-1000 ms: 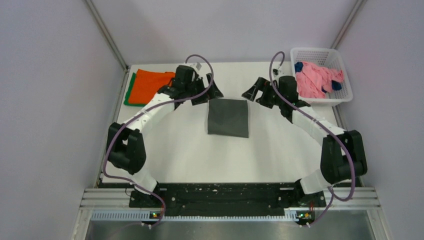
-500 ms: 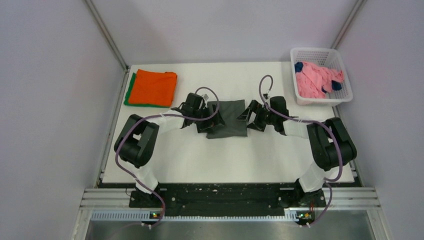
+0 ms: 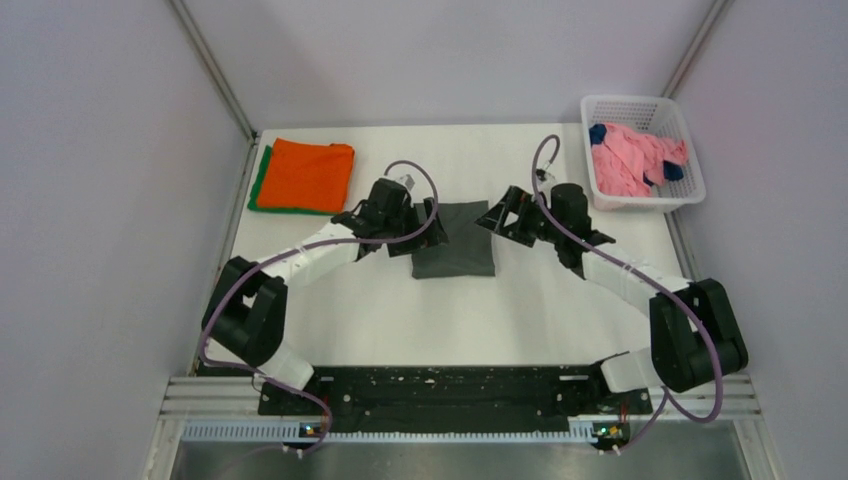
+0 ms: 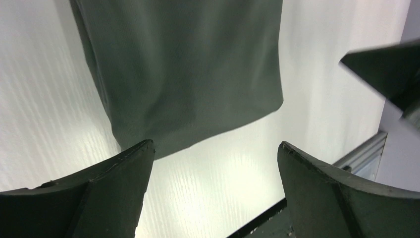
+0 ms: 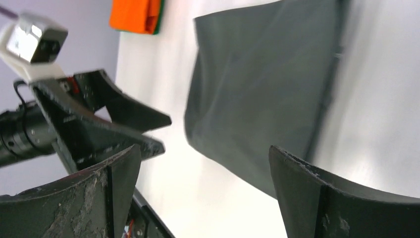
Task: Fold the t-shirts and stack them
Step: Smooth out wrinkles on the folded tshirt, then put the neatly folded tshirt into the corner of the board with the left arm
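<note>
My left gripper will first go down and outward to the middle of the dark olive-grey t-shirt's edge facing the orange t-shirt.
A folded dark olive-grey t-shirt (image 3: 455, 239) lies flat at the table's middle; it also shows in the left wrist view (image 4: 183, 69) and the right wrist view (image 5: 262, 89). My left gripper (image 3: 427, 222) is open and empty at its left edge, well above the table. My right gripper (image 3: 497, 216) is open and empty at its upper right corner. A folded orange t-shirt (image 3: 308, 174) lies on a folded green one (image 3: 258, 185) at the back left. Pink (image 3: 630, 160) and navy blue (image 3: 598, 133) t-shirts lie crumpled in the basket.
The white lattice basket (image 3: 692, 190) stands at the table's back right corner. Grey walls close in the table on three sides. The black arm-base rail (image 3: 440, 390) runs along the near edge.
</note>
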Available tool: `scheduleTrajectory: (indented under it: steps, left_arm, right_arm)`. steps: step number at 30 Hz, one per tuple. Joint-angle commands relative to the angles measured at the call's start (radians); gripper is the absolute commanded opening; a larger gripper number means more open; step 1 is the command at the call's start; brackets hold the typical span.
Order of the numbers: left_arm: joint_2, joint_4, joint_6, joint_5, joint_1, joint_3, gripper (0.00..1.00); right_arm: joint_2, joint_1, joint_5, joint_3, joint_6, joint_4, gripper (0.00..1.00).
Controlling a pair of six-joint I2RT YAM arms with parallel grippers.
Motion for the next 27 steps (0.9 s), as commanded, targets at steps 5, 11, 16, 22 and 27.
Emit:
scheduleTrajectory:
  steps: [5, 11, 16, 22, 27]
  left_arm:
    - [0.095, -0.065, 0.009, -0.103, 0.075, 0.14, 0.99]
    - [0.24, -0.091, 0.026, -0.073, 0.093, 0.214, 0.93]
    - [0.367, -0.145, 0.035, -0.117, 0.076, 0.278, 0.81]
    - [0.489, -0.304, 0.022, -0.34, -0.026, 0.409, 0.57]
    - [0.576, -0.43, 0.002, -0.469, -0.054, 0.535, 0.15]
  right_arm:
    - [0.058, 0.128, -0.094, -0.054, 0.093, 0.223, 0.99]
    - [0.078, 0.128, -0.07, -0.06, 0.064, 0.178, 0.99]
    - [-0.075, 0.126, 0.11, -0.042, -0.026, -0.007, 0.99]
    - [-0.235, 0.104, 0.245, -0.052, -0.072, -0.13, 0.99]
    - [-0.318, 0.09, 0.281, -0.068, -0.087, -0.16, 0.99]
